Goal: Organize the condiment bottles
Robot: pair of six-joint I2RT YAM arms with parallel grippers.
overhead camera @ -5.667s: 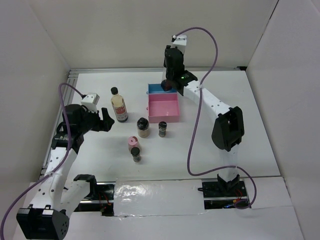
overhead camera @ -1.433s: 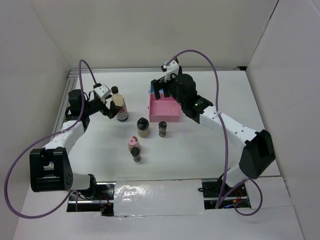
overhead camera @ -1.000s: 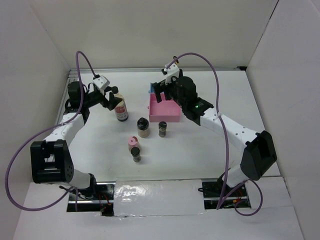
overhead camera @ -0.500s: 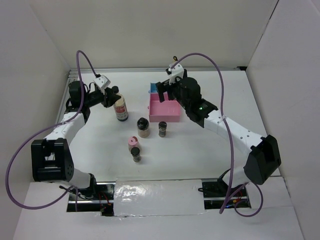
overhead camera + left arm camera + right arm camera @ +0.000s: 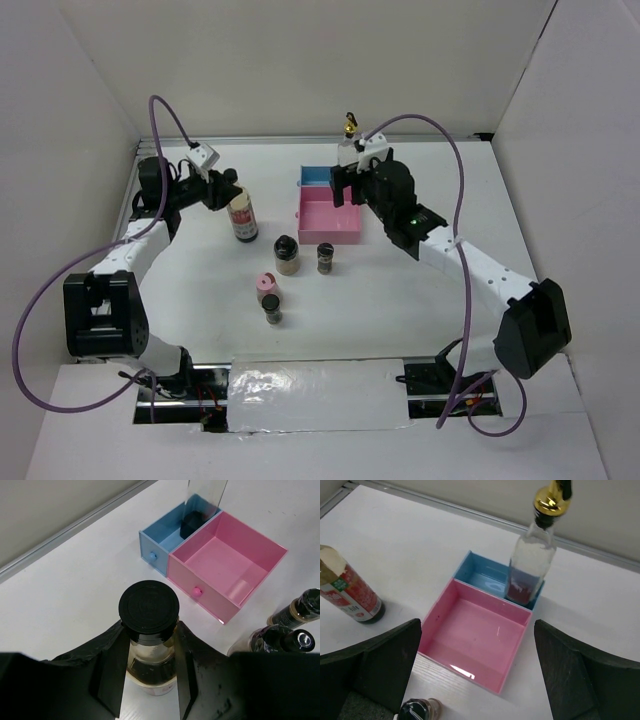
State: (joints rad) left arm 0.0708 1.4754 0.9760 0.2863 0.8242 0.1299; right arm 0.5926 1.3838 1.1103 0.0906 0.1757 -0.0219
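The clear bottle (image 5: 349, 137) leaves room, so my left gripper should lift the bottle, carry it outward over the blue tray's empty end (image 5: 316, 177), lower it there and release it.
The tall black-capped bottle (image 5: 241, 214) with a red and white label stands at the left, and my left gripper (image 5: 226, 190) is shut on its neck. In the left wrist view both black fingers press the neck below the cap of the black-capped bottle (image 5: 148, 605). The clear gold-spouted bottle (image 5: 349, 137) stands upright in the blue tray (image 5: 312, 177). My right gripper (image 5: 346, 186) hangs open over the pink tray (image 5: 330, 222), holding nothing. Small jars stand in front: two black-lidded jars (image 5: 286, 254) (image 5: 325, 258), a pink-lidded jar (image 5: 266, 287) and another black-lidded jar (image 5: 272, 310).
The pink tray (image 5: 435, 615) is empty and adjoins the blue tray (image 5: 480, 572), where the clear bottle (image 5: 532, 560) fills the far right corner. White walls enclose the table on the left, back and right. A plastic-covered strip (image 5: 315, 392) lies along the near edge.
My left gripper has shut on the black-capped bottle's neck. The right arm has drawn back to the right, away from the clear bottle that stands in the blue tray.
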